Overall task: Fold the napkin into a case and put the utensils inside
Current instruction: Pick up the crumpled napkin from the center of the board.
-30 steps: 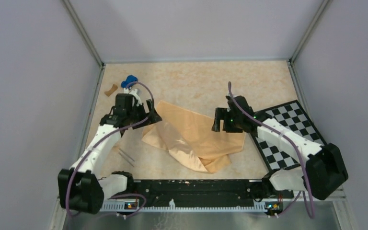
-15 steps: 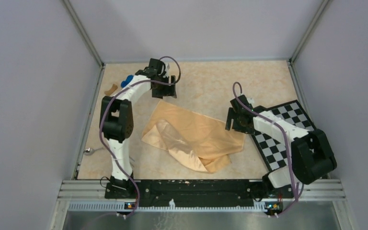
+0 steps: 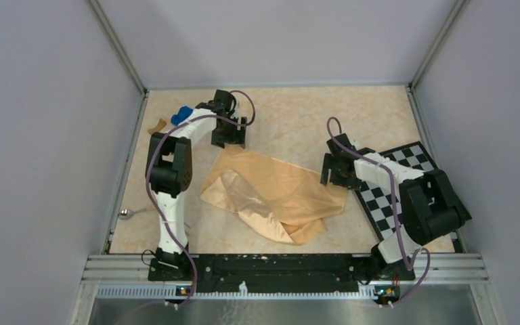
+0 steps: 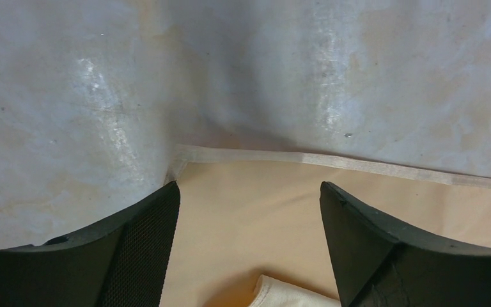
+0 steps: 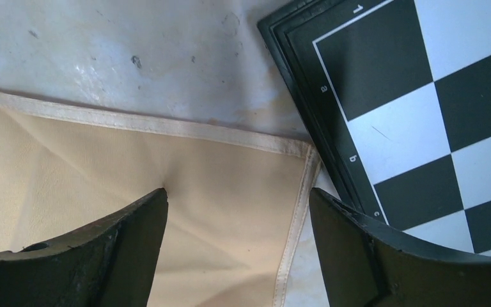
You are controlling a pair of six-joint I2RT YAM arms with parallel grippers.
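My left gripper shifts to the left in its wrist view next, over the napkin's hemmed corner (image 4: 182, 153), and closes, since that corner lies nearer one finger.
The tan-orange napkin (image 3: 274, 193) lies rumpled mid-table, its near part folded over on itself. My left gripper (image 3: 231, 139) stands open over the napkin's far left corner; in the left wrist view the gripper (image 4: 249, 188) straddles the cloth (image 4: 256, 236) just inside its hem. My right gripper (image 3: 332, 177) is open over the napkin's right corner. In the right wrist view that gripper (image 5: 238, 193) has the hemmed corner (image 5: 230, 166) between its fingers. Neither grips the cloth. Some utensils are partly hidden under the left arm.
The checkerboard (image 3: 409, 177) lies right of the napkin, its edge (image 5: 307, 121) beside the cloth corner. A blue toy car (image 3: 181, 114) and a brown scrap (image 3: 156, 126) sit far left. A small shiny piece (image 3: 127, 213) lies by the left wall.
The left arm has swung up to the napkin's far corner and lowered there. The right gripper has shifted slightly to the napkin's right corner.
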